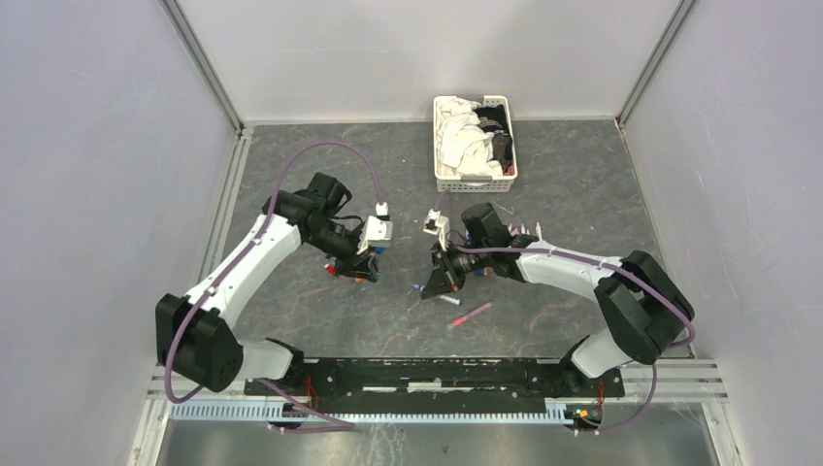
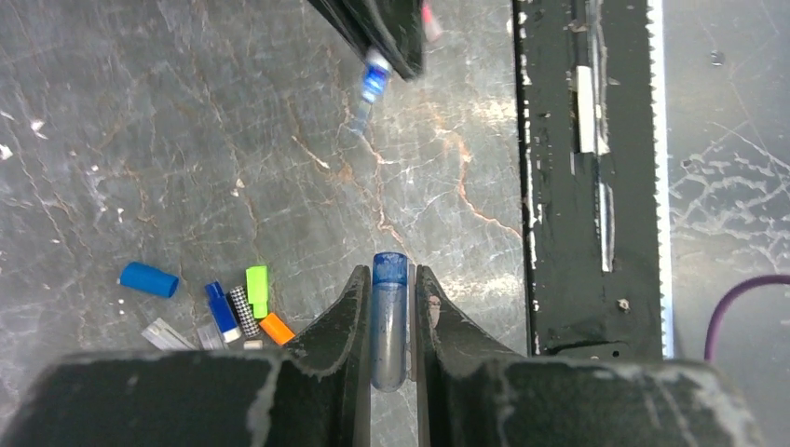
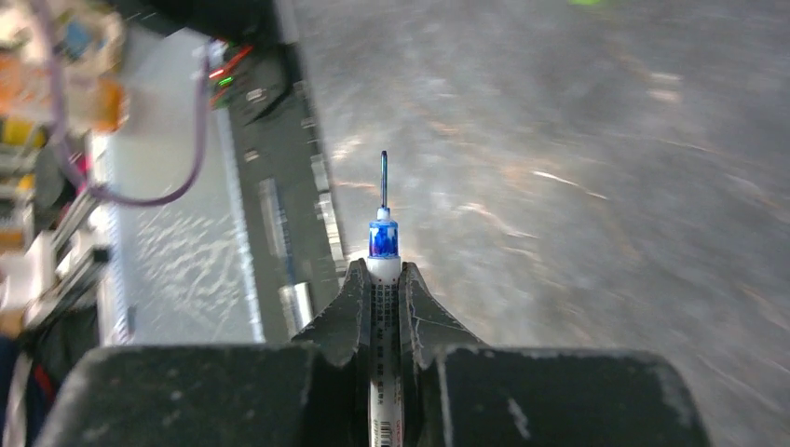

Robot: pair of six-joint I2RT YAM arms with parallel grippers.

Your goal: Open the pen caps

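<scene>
The pen's nib has its cap off. My right gripper needs to move outward next, turn the nib toward the basket and go down beside the lying pens.
My left gripper [image 2: 389, 272] is shut on a translucent blue pen cap [image 2: 389, 326], held above the table and off its pen. My right gripper [image 3: 383, 268] is shut on a white pen [image 3: 383, 307] whose blue collar and thin nib [image 3: 383, 182] are bare. In the left wrist view the pen's blue end [image 2: 374, 79] shows at the top, apart from the cap. In the top view the left gripper [image 1: 361, 267] and the right gripper [image 1: 437, 282] face each other a short gap apart. Loose caps lie on the table: blue [image 2: 148, 279], green [image 2: 257, 291], orange [image 2: 277, 328].
An all pink-red pen [image 1: 470, 315] lies on the table near the right gripper. A white slatted basket [image 1: 442, 146] of cloths stands at the back. The black mounting rail [image 1: 437, 374] runs along the near edge and shows in the left wrist view [image 2: 578, 186].
</scene>
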